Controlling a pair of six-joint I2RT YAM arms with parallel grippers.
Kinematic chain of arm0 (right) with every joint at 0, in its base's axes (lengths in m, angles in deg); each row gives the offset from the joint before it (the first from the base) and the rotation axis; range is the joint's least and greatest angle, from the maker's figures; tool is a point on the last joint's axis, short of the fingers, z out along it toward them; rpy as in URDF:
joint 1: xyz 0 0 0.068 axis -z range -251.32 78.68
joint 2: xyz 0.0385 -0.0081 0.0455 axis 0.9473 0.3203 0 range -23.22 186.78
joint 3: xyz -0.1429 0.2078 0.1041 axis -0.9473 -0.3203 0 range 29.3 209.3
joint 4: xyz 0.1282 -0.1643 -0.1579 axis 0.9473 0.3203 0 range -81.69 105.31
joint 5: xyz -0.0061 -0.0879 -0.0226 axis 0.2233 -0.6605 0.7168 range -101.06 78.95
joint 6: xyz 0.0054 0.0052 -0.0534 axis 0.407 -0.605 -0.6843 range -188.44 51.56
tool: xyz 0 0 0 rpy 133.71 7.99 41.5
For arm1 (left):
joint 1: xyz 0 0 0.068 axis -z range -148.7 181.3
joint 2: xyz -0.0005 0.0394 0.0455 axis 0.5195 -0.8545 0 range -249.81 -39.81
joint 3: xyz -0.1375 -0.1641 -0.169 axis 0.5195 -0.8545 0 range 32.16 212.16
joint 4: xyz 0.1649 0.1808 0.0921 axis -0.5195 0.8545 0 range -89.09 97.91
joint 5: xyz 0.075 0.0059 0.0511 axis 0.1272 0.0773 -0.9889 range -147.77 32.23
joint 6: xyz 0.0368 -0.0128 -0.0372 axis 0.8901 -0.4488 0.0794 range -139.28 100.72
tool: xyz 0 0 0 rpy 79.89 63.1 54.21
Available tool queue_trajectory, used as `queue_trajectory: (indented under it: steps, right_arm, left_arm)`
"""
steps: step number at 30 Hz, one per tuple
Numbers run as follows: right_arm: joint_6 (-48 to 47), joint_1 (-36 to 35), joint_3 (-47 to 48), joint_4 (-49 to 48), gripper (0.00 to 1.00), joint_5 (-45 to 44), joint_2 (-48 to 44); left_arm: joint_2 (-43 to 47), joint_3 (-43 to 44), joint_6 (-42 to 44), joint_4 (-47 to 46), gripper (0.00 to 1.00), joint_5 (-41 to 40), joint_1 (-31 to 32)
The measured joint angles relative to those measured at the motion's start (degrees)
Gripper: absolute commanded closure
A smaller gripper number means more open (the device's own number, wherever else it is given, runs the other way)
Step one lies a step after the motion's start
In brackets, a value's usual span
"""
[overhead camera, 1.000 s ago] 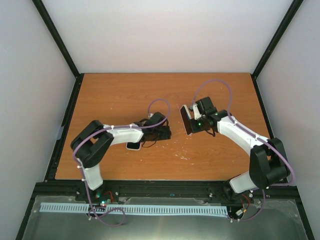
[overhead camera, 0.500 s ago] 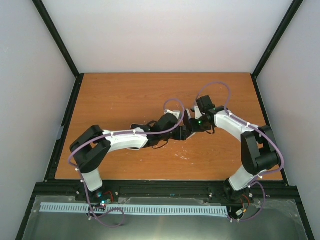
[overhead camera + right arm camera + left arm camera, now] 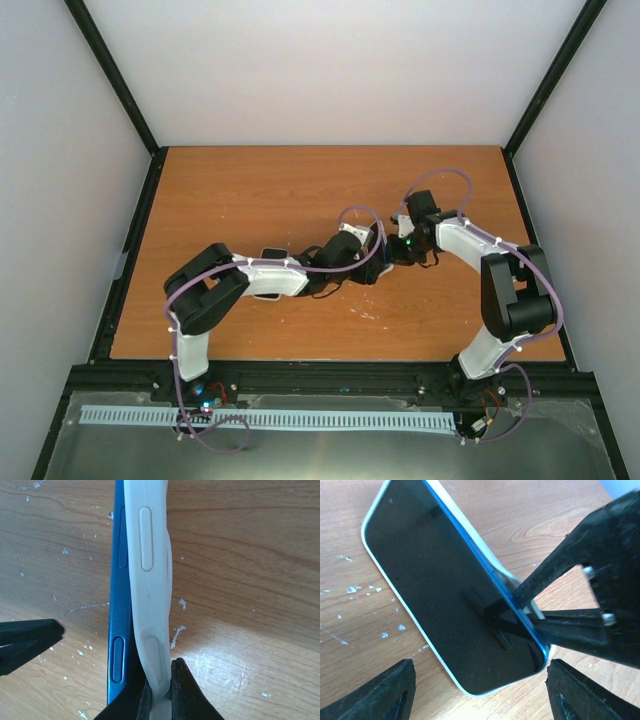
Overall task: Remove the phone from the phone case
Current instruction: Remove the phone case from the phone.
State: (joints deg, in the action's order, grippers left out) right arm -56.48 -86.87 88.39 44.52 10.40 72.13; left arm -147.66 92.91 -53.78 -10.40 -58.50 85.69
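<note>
Bare wood lies below my right gripper and to its right in the top view, so I should draw the peeled case that way, lower it and release.
The phone (image 3: 445, 590) has a dark screen and a blue frame (image 3: 117, 605) and stands on edge on the wooden table. Its white case (image 3: 147, 575) is peeled away from the blue frame at the near end. My right gripper (image 3: 161, 692) is shut on that loose case lip; it sits mid-table in the top view (image 3: 393, 248). My left gripper (image 3: 480, 690) is open, with one finger on each side of the phone's lower end, not touching it. It meets the right gripper in the top view (image 3: 372, 255). The case rim (image 3: 424, 647) shows round the screen.
The table (image 3: 250, 190) is orange-brown wood with white scuff marks (image 3: 177, 630) near the phone. Black frame posts stand at its corners. A black rail (image 3: 330, 378) runs along the near edge. Both arms meet at mid-table, slightly right.
My left arm has swung right from the table's left-middle up to the phone. My right gripper has kept hold and shifted slightly right.
</note>
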Motion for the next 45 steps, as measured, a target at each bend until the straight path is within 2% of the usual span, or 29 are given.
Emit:
queue_trajectory:
  steps: [14,25,34,39,45]
  right_arm:
    - [0.59,1.07,0.0,-0.37,0.97,2.8,0.5]
    - [0.5,0.9,-0.37,-2.47,0.97,3.37,0.5]
    - [0.5,0.9,-1.4,-4.83,0.97,4.39,0.48]
    - [0.28,1.46,-1.49,-5.62,0.97,4.94,0.48]
    - [-0.37,2.43,-1.66,-8.33,0.97,4.2,0.48]
  left_arm:
    - [-6.58,3.82,2.45,-2.43,0.27,2.91,0.02]
    - [-4.0,0.85,-0.76,-3.19,0.32,-2.95,0.46]
    - [-3.5,0.26,-2.67,-3.06,0.33,-3.78,0.09]
    - [-5.05,3.65,-1.75,-0.17,0.35,-5.09,0.02]
    - [-7.34,7.91,3.08,2.45,0.37,-12.37,0.63]
